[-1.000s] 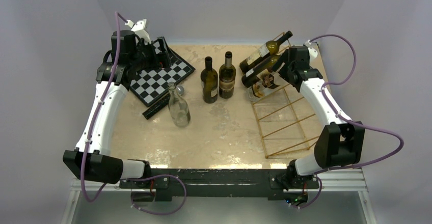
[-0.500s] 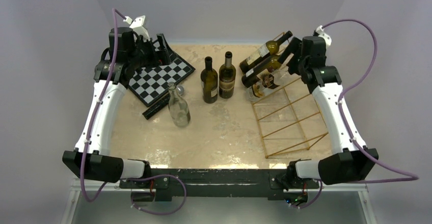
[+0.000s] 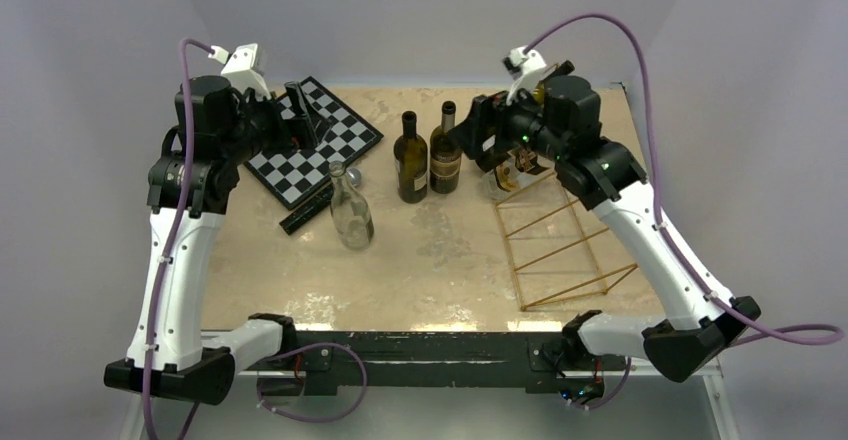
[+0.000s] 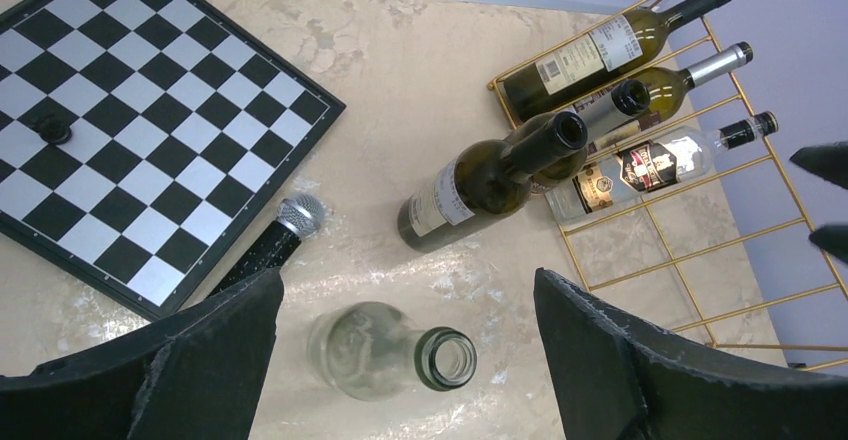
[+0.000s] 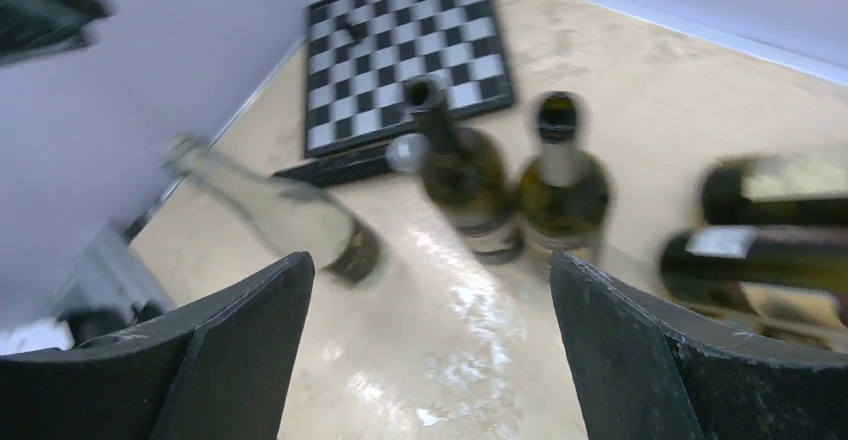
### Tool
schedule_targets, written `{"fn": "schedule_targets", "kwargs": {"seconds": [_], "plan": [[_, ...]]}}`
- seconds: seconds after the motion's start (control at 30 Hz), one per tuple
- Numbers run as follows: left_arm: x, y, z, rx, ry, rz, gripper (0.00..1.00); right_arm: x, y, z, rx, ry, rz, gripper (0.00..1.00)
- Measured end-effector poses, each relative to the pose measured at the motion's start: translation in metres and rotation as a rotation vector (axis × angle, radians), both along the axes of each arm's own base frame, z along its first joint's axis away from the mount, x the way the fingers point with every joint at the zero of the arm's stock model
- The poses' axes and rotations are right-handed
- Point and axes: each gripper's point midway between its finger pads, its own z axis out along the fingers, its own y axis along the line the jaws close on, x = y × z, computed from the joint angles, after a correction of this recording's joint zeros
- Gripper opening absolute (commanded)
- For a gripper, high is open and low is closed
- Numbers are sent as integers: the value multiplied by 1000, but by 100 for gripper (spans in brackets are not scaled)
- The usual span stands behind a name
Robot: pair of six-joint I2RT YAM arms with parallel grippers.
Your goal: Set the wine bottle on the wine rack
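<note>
My right gripper swings to the left in the top view next, past the dark bottles, onto the clear bottle's neck, because the bottle's neck is slimmer than its body.
Two dark wine bottles stand upright mid-table. A clear empty bottle stands in front of them to the left. The gold wine rack lies at the right. Three bottles lie on its far end in the left wrist view, mostly hidden behind my right arm from above. My right gripper is open and empty, just right of the dark bottles. My left gripper is open and empty, high over the chessboard, with the clear bottle far below between its fingers.
A black-and-white chessboard lies at the back left. A black stick with a silver tip lies by its near edge. The rack's near slots hold nothing. The right wrist view is blurred.
My right arm has swung left from the rack's bottles toward the two standing dark bottles. My left arm has risen and drawn back over the chessboard.
</note>
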Motion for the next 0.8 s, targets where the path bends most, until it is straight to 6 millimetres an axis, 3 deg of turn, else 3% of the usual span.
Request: {"fn": "schedule_targets", "kwargs": {"seconds": [0.13,0.27,0.4,0.57,0.7,0.8], "plan": [[-7,1,1,0,2,0,99,-39,54,8,-27,-79,216,92],[-10,1,-1,1,18,0,98,-71,91,14,-33,-141,357,91],[-24,5,9,3,-11,11,98,-86,125,13,-42,-181,425,86],[-65,12,25,-5,-122,28,98,-90,163,-21,-85,-168,435,85],[-102,12,16,-23,-185,2,98,-96,185,-53,-130,-138,462,87],[-123,9,11,-35,-223,-29,99,-94,198,-65,-132,-132,475,87]]}}
